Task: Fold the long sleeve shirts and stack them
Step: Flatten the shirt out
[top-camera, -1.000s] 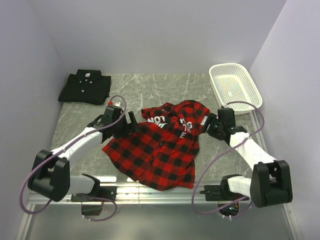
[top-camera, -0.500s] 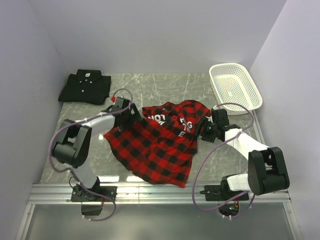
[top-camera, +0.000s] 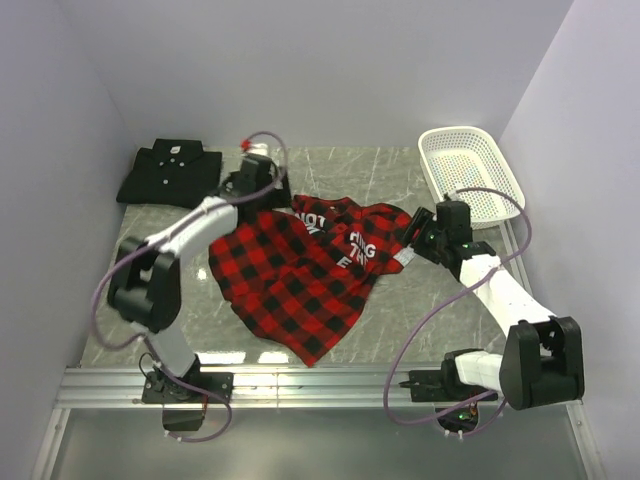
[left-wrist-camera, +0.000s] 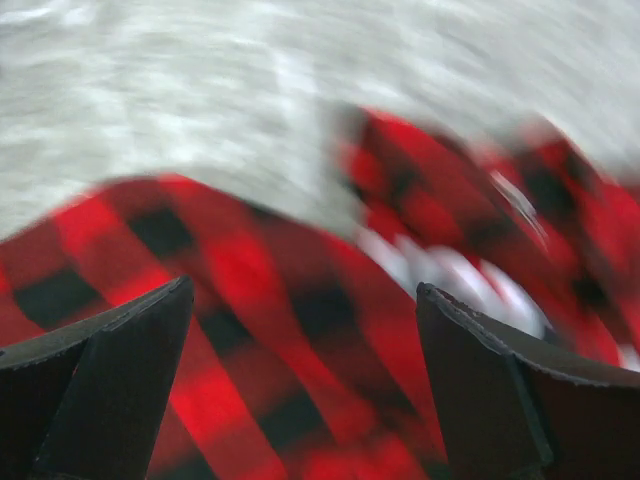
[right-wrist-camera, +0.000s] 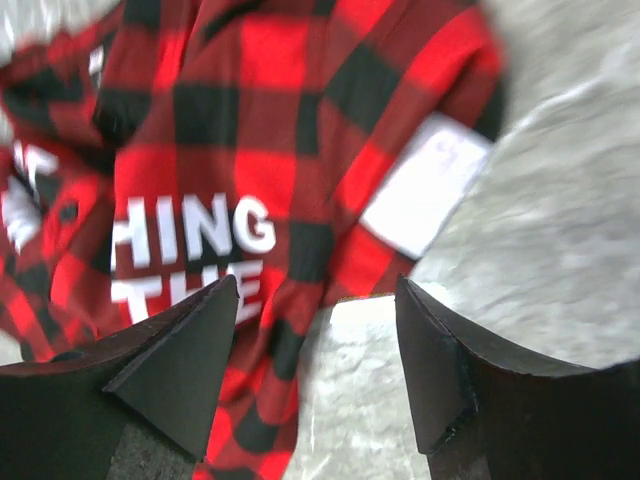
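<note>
The robot's left gripper has to swing back across the plaid shirt [top-camera: 290,280] and go down onto the shirt's edge between the white letters and the bar.
The red-and-black plaid shirt [top-camera: 290,280] with white letters lies spread in the middle of the table, wrinkled near its collar. The black shirt [top-camera: 170,173] lies folded at the back left corner. My left gripper [top-camera: 264,198] is over the plaid shirt's back left edge; in the blurred left wrist view its jaws [left-wrist-camera: 302,290] stand wide open above plaid cloth [left-wrist-camera: 230,270]. My right gripper [top-camera: 415,240] is at the shirt's right edge. Its jaws [right-wrist-camera: 316,282] are open over the cloth's edge [right-wrist-camera: 270,100], just short of a white label [right-wrist-camera: 425,185].
A white mesh basket [top-camera: 470,175] stands at the back right corner, just behind the right arm. The grey marble table [top-camera: 340,170] is walled on three sides. A metal rail [top-camera: 320,385] with both arm bases runs along the near edge.
The left gripper has swung from the shirt's left side toward the back. The plaid shirt has slid back and to the left. The right gripper dipped inward, then returned to the shirt's right edge.
</note>
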